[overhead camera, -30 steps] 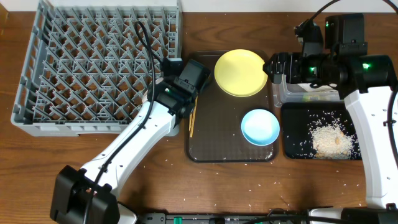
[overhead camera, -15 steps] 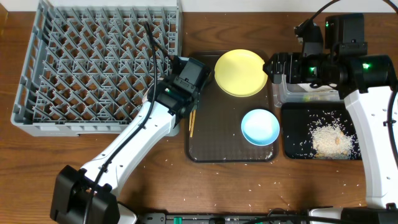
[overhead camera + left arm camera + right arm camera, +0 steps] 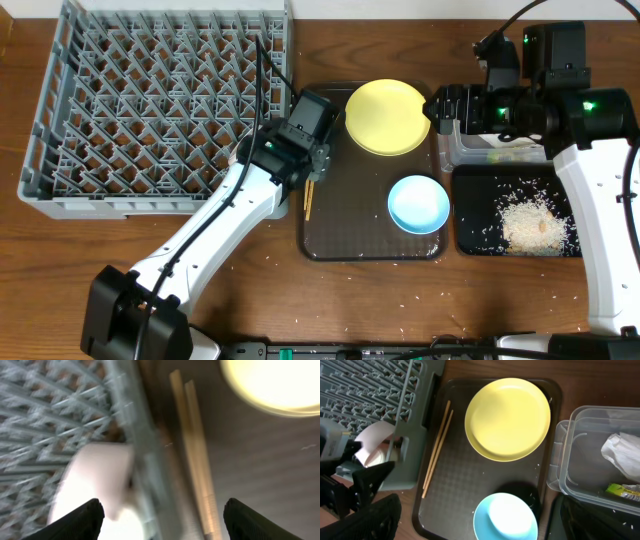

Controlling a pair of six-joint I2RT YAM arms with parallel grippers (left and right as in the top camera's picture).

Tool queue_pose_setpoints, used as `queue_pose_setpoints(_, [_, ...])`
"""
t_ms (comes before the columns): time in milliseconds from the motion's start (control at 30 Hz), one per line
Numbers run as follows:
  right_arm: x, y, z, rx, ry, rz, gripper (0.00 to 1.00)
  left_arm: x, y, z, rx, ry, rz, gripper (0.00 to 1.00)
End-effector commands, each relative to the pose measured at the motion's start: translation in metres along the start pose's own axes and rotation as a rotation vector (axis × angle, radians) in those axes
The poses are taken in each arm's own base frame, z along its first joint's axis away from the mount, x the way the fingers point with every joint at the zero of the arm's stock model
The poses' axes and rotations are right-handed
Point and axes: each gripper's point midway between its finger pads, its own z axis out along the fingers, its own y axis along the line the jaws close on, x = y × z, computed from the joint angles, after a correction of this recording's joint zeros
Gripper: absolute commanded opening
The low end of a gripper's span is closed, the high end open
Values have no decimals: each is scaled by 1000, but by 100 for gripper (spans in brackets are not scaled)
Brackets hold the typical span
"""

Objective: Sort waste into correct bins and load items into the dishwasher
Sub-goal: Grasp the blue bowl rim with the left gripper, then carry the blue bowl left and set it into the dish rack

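Observation:
My left gripper moves past the chopsticks [image 3: 309, 195] next and lowers to the light blue bowl's rack-side rim, because that part of the rim is nearest its open fingers.
My left gripper [image 3: 302, 138] [image 3: 162, 512] is open and empty over the right front corner of the grey dish rack [image 3: 150, 110]. A small white cup [image 3: 95, 480] [image 3: 372, 444] lies tilted inside that corner. Two wooden chopsticks [image 3: 309, 195] [image 3: 195, 460] [image 3: 436, 447] lie on the brown tray beside it. The yellow plate [image 3: 386, 117] [image 3: 507, 417] and the light blue bowl [image 3: 418, 203] [image 3: 506, 517] sit on the tray. My right gripper [image 3: 442, 105] [image 3: 480, 510] is open and empty, high above them.
The clear tub [image 3: 490, 152] [image 3: 580, 445] holds the white napkin [image 3: 622, 450] and the green-yellow wrapper [image 3: 622, 490]. The black tray [image 3: 470, 215] holds rice scraps [image 3: 530, 220]. The brown serving tray [image 3: 350, 225] lies between rack and bins. Rice grains dot the table front.
My left gripper has shifted slightly right, from the rack corner toward the brown tray. The right arm has not moved.

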Motion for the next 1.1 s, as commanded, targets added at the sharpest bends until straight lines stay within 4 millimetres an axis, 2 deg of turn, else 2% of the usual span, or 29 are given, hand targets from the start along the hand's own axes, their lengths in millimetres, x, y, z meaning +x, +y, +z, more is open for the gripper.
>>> queue_pose_setpoints(0, [-1, 1, -1, 1, -4, -3, 99, -20, -34, -5, 256, -23, -248, 77])
queue_pose_setpoints(133, [-1, 1, -1, 1, -4, -3, 99, -48, -44, -6, 400, -68, -417, 74])
queue_pose_setpoints(267, [-1, 1, -1, 1, -4, -3, 99, -56, -50, -3, 414, -38, -443, 73])
queue_pose_setpoints(400, [-1, 1, -1, 1, -4, -3, 99, -23, -69, 8, 431, 162, -548, 69])
queue_pose_setpoints(567, [-1, 1, -1, 1, -4, -3, 99, 12, -106, 8, 471, 324, -506, 68])
queue_pose_setpoints(700, [-1, 1, -1, 1, -4, -3, 99, 25, -129, 7, 476, 357, -448, 68])
queue_pose_setpoints(800, [-1, 1, -1, 1, -4, -3, 99, 33, -137, 12, 430, 361, -430, 68])
queue_pose_setpoints(1067, [-2, 1, -1, 1, -5, -3, 99, 39, -181, 48, 454, 350, -386, 69])
